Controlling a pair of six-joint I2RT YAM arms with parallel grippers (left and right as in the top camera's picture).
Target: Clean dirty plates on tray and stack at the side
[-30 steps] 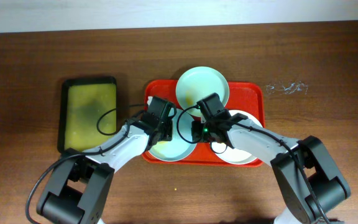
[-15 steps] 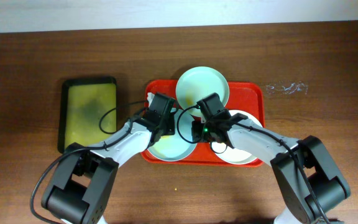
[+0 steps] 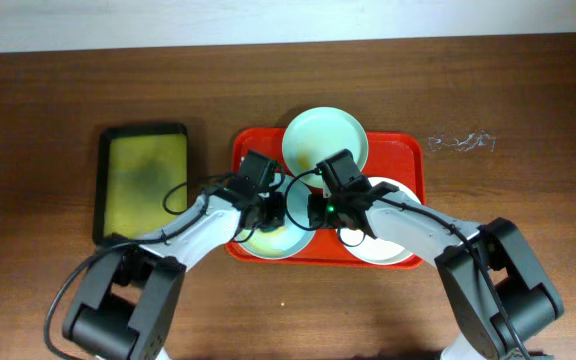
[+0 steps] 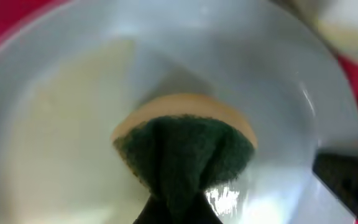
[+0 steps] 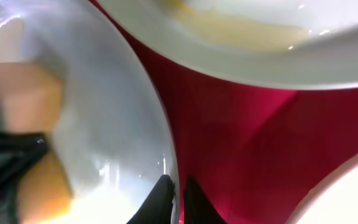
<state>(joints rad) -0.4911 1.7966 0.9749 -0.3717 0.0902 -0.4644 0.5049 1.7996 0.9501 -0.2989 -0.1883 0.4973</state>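
Open tabletop (image 3: 474, 168) beside the tray lies to the right of my right gripper in the overhead view. So the plate goes up and across next, then comes down for release.
The red tray (image 3: 416, 160) holds three plates. The mint green plate (image 3: 326, 138) lies at the back, the white plate (image 3: 393, 240) at the front right, and the pale blue plate (image 3: 276, 243) at the front left. My left gripper (image 3: 268, 215) is shut on a green and yellow sponge (image 4: 185, 146) and presses it on the pale blue plate (image 4: 61, 124). My right gripper (image 5: 178, 193) is shut on that plate's rim (image 5: 160, 124), and it also shows in the overhead view (image 3: 313, 212). A yellow-smeared plate (image 5: 260, 31) lies just beyond.
A smaller black tray with a yellow-green inside (image 3: 145, 180) lies left of the red tray. A faint pale smudge (image 3: 460, 141) marks the brown table to the right. The red tray floor (image 5: 260, 137) shows between the plates.
My left gripper has shifted slightly with the sponge across the pale blue plate. The right arm and the plates have not moved.
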